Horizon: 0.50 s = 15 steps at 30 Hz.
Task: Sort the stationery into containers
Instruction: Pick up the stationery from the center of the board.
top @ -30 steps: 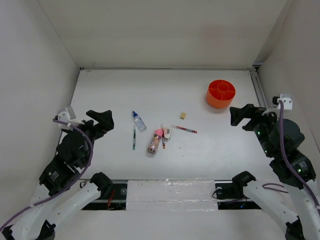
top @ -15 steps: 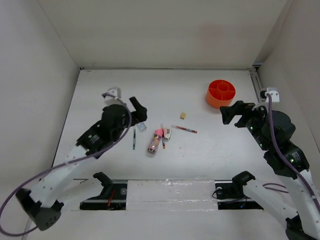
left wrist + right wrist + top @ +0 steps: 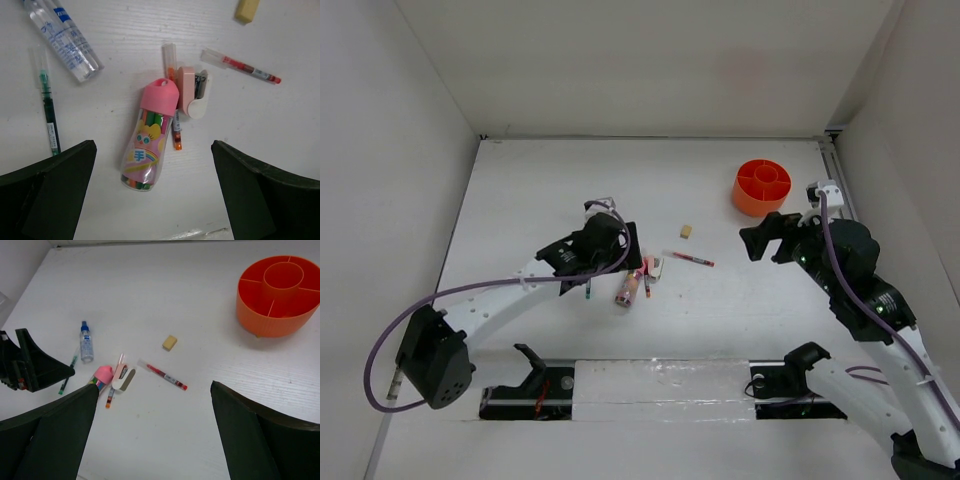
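Observation:
I should move my left gripper down and back around the printed body of the pink-capped tube to close, as the white and pink piece (image 3: pixel 192 92) crowds the tube's cap.
The stationery lies in a loose cluster. In the left wrist view I see a pink-capped tube (image 3: pixel 150 142), a clear blue-capped tube (image 3: pixel 65 37), a green pen (image 3: pixel 49 112), a red pen (image 3: pixel 242 66), an orange-tipped pen (image 3: pixel 175 125), a small white and pink piece (image 3: pixel 192 92) and a beige eraser (image 3: pixel 247 10). My left gripper (image 3: pixel 153 148) hovers open straight above the pink-capped tube (image 3: pixel 629 287). My right gripper (image 3: pixel 767 240) hangs open right of the red pen (image 3: pixel 165 375), near the round orange container (image 3: pixel 762 187), whose compartments hold nothing.
White walls close in the table on the left, back and right. A metal rail (image 3: pixel 840 190) runs along the right edge beside the tub. A taped strip (image 3: pixel 660 385) crosses the near edge between the arm bases.
My left arm has swung from the table's left edge rightward until it sits over the cluster. My right arm has reached leftward and inward. Both grippers stayed open; no item moved.

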{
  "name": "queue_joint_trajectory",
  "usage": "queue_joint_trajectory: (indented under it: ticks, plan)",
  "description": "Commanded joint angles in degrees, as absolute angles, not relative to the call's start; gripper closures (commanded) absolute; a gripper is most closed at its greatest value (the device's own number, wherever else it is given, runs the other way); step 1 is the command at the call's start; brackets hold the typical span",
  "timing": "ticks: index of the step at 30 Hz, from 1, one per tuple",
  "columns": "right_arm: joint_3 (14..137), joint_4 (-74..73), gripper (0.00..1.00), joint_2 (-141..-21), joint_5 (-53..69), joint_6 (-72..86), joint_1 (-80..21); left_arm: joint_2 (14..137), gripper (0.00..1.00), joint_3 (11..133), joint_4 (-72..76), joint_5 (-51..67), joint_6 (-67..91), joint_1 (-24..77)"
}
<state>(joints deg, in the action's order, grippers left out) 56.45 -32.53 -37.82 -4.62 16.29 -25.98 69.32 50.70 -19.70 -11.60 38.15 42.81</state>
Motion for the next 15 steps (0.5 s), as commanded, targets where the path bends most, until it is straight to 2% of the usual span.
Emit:
queue_joint_trajectory:
  ticks: [1, 9, 15]
  plan:
    - [56.4, -29.1, 0.00, -37.5, -3.1, 16.0, -27.0, 72.3, 0.00, 47.6, -17.9, -9.1, 36.9, 42.9]
    - [56.4, -29.1, 0.00, -38.1, -2.0, 16.0, -27.0, 74.2, 0.00, 41.9, -12.8, -6.7, 38.2, 42.9]
    - [55.9, -27.9, 0.00, -38.1, -2.0, 16.0, -27.0, 80.5, 0.00, 44.2, -14.1, -10.8, 38.8, 48.9]
